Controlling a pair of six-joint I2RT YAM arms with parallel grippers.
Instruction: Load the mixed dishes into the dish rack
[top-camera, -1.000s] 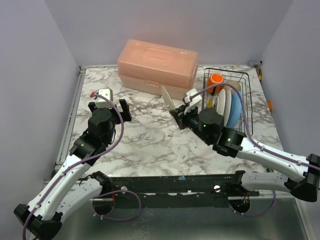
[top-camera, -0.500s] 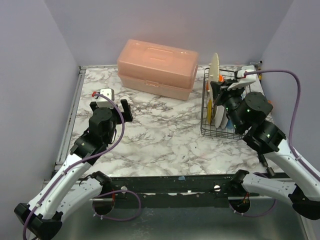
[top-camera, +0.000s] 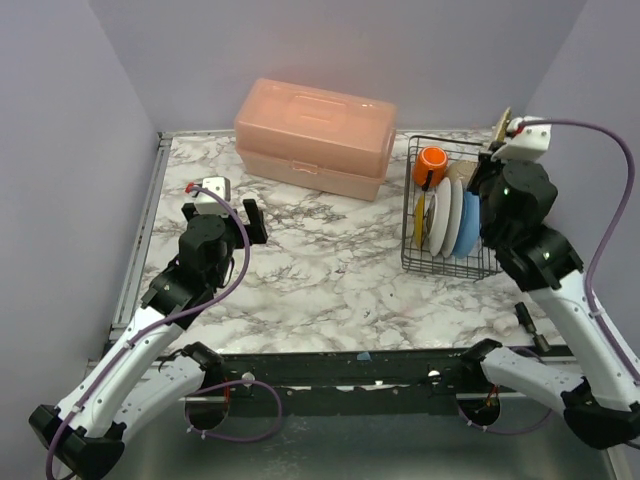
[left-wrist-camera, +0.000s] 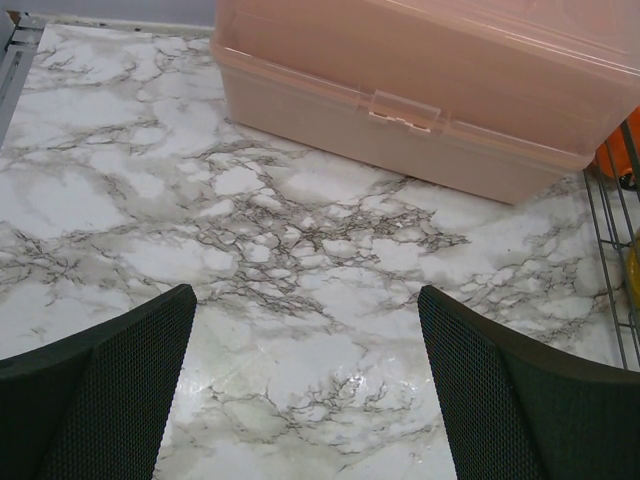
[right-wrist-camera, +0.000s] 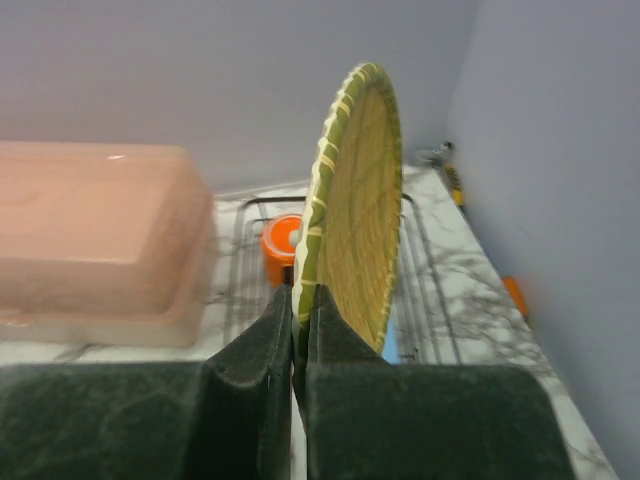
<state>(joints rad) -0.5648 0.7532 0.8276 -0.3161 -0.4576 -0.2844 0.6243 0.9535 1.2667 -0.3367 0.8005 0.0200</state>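
Note:
My right gripper tilts downward next, lowers the patterned plate on edge into the empty slot beside the blue plate and releases it, since the slot lies below.
My right gripper is shut on the rim of a yellow-olive patterned plate with a green and cream edge. It holds the plate on edge above the far right end of the black wire dish rack. The plate's top shows in the top view. In the rack stand a yellow plate, two white plates and a blue plate, with the orange mug at the far end. The cream bowl sits just right of the orange mug. My left gripper is open and empty over the marble.
The big pink plastic box sits at the back middle, left of the rack. The rack's wire wall shows at the right of the left wrist view. The right wall is close behind my right arm.
My right arm has carried the plate from the table's middle up and right, and now holds it over the rack's far right end. The left arm has not moved.

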